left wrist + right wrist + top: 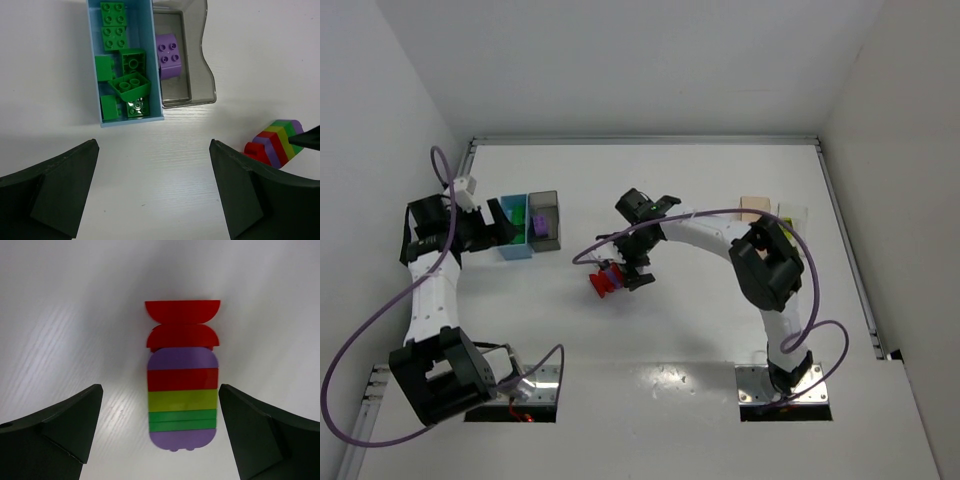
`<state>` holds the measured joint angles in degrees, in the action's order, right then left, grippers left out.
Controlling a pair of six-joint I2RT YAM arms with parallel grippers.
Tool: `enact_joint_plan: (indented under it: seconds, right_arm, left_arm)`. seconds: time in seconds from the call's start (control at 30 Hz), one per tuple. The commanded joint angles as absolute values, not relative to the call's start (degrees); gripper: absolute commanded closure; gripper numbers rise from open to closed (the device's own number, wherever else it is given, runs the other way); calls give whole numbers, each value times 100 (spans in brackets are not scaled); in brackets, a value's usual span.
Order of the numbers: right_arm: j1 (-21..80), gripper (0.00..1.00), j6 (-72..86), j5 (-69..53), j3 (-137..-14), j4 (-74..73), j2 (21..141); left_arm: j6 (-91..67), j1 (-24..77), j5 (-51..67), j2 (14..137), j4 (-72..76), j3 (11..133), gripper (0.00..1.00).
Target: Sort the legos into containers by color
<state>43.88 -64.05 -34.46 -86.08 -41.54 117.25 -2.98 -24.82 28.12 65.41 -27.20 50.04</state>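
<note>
The right gripper comes down over the rainbow-striped lego cluster [605, 282] next. It then closes across the yellow and green stripes, because they already lie below the gap between its open fingers.
A rainbow-striped lego cluster [182, 390] lies on the white table, its red pieces at the far end. My right gripper [160, 435] is open, with one finger on each side of the cluster and not touching it. From above, the right gripper [626, 272] hovers over the cluster [605, 282]. My left gripper [155, 190] is open and empty, just short of the light blue bin [156, 60], which holds several green legos [129, 82]. Beside it, the dark grey bin [200, 60] holds one purple lego [169, 55]. The cluster also shows in the left wrist view [277, 145].
The peach-orange bin [756, 208] and the clear bin [793, 213] stand at the back right, partly behind the right arm. The light blue bin [514, 240] and dark grey bin [544, 218] stand at the left by the left gripper [500, 226]. Walls enclose the table.
</note>
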Motion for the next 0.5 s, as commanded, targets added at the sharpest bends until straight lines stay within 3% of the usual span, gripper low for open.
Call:
enact_joint_plan:
  seconds: [0.0, 0.47]
  right_arm:
    - [4438, 0, -6382, -3551, -9034, -3771, 11926]
    - [4438, 0, -6381, -3261, -9598, -4307, 12463]
  left_arm:
    - [-97, -2593, 3138, 6521, -2707, 5010, 0]
    - [62, -2751, 3304, 6636, -2707, 4957, 0]
